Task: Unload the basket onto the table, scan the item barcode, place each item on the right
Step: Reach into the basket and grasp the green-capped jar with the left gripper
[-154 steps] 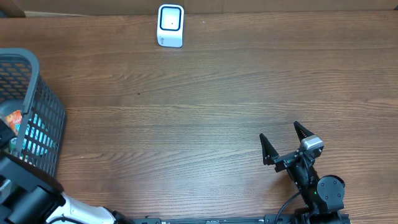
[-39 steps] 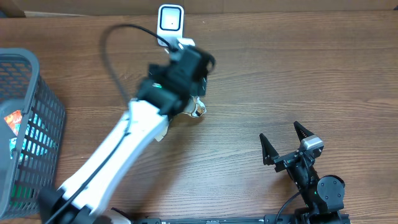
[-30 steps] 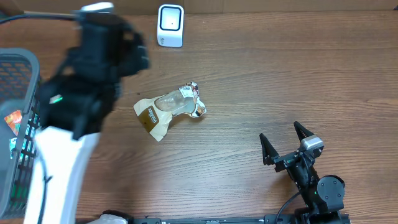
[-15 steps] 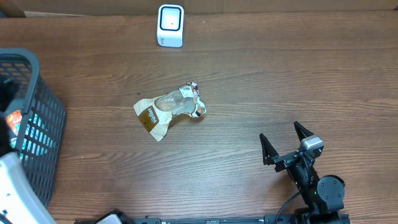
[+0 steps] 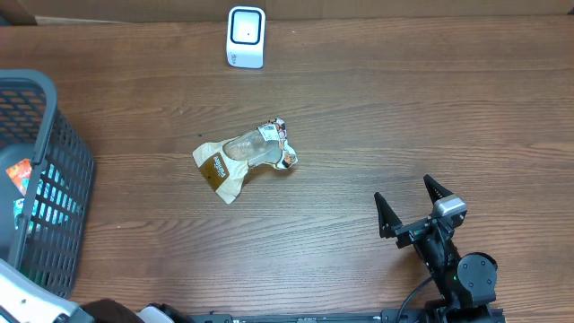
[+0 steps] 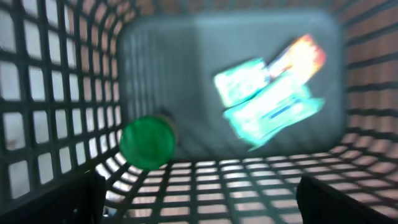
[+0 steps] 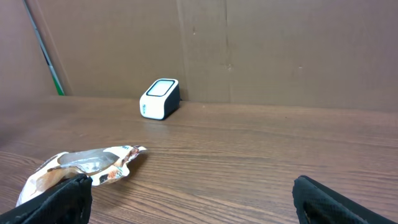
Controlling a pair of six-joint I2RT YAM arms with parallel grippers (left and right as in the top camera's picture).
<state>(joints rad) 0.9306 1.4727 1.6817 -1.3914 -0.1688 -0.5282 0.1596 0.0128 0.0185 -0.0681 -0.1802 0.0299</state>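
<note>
I need to move my left gripper to the left in the wrist view next and lower its open fingers around the bottle's green cap (image 6: 148, 142), which is below and that way.
The item, a crumpled brown and clear snack packet (image 5: 244, 160), lies loose on the wooden table, left of centre. It also shows low at the left of the right wrist view (image 7: 81, 168). The white barcode scanner (image 5: 246, 36) stands at the table's far edge (image 7: 160, 98). My right gripper (image 5: 414, 208) rests near the front right, open and empty (image 7: 196, 199), well right of the packet. My left gripper (image 6: 205, 202) is open and empty, looking down into the grey mesh basket (image 6: 37, 93).
The basket (image 5: 63, 179) stands at the table's left edge. Inside it lie a green-capped bottle (image 6: 147, 142), teal packets (image 6: 267, 106) and an orange packet (image 6: 298, 56). A brown cardboard wall (image 7: 280, 43) backs the table behind the scanner.
My left arm left the packet on the table near the middle, then swung left and back over the basket. The packet has lain still since. The right arm has not moved.
</note>
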